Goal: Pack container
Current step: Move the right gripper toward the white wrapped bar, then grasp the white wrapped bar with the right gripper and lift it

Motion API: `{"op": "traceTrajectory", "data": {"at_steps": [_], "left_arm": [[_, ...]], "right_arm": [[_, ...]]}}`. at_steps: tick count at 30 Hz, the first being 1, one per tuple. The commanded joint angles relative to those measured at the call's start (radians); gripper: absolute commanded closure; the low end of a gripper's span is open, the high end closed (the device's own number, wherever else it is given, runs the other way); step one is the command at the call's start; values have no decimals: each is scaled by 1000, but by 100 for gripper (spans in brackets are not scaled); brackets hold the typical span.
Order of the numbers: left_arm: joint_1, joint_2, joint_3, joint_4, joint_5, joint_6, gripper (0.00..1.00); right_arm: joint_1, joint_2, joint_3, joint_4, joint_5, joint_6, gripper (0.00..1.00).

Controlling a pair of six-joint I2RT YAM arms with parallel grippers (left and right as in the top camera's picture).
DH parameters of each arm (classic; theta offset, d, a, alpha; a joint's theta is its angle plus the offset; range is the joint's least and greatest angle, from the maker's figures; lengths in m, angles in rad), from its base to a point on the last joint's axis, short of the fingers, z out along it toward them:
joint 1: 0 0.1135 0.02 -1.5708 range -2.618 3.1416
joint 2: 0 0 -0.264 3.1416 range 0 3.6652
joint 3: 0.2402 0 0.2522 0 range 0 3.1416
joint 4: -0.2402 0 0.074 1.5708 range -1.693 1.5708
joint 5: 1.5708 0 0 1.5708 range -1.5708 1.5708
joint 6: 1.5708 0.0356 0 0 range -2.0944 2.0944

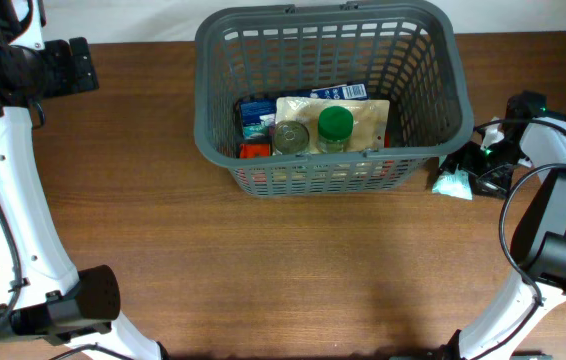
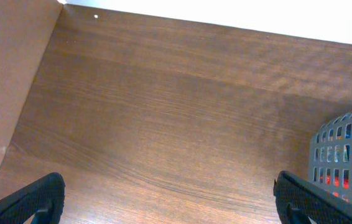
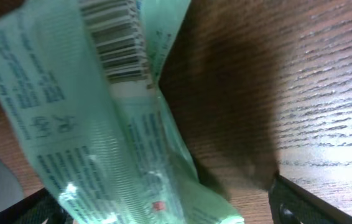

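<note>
The packet (image 1: 453,184) is between the robot's fingers with a gap beside it, so the right gripper will next stay low and close onto the packet's sides.
The dark grey slotted basket (image 1: 213,110) stands at the back middle of the table. Inside lie a tan pouch (image 1: 363,120), a metal can (image 1: 290,137), a green-lidded jar (image 1: 335,123), a blue box (image 1: 254,112) and a red item (image 1: 254,150). A pale green packet (image 1: 453,184) lies on the table by the basket's right front corner. My right gripper (image 1: 470,165) is down at it; in the right wrist view the packet (image 3: 89,118) sits between the wide-apart fingers (image 3: 163,208), with a gap to the right finger. My left gripper (image 1: 81,66) is open and empty at the far left.
The basket's corner (image 2: 350,162) shows at the right edge of the left wrist view, beyond the open fingers (image 2: 170,202). Bare brown wood lies in front of the basket. A white wall edge runs along the table's back.
</note>
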Motion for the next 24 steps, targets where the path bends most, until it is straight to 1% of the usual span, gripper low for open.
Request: {"op": "traceTrajectory", "data": {"at_steps": [1,4,6,8,9,11,13,16,17,21,23,24], "left_arm": [[2,3,-4,-1,10,-14,1],[2,3,-4,-1,10,-14,1],[2,3,-4,-1,10,-14,1],[2,3,-4,-1,10,-14,1],[2,3,-4,-1,10,-14,1],[2,3,-4,-1,10,-14,1],[2,3,-4,-1,10,-14,1],[2,3,-4,-1,10,-14,1],[2,3,-4,-1,10,-14,1],[2,3,-4,-1,10,-14,1],[2,3,-4,-1,10,-14,1],[2,3,-4,-1,10,-14,1]], "right_arm": [[18,-26,-9,20,-5,-8,13],[27,-26,-9,40,3,17,17],[31,-26,-9,61,6,24,23],[32,-26,-9,77,6,26,23],[32,-26,-9,83,6,26,26],[32,-26,-9,84,6,30,38],[32,-26,-9,84,6,30,57],[32,-26,-9,83,5,37,79],[32,-26,-9,84,5,38,84],[29,-26,-8,83,2,45,85],[22,-26,6,71,-8,45,96],[16,-26,18,61,-21,45,96]]}}
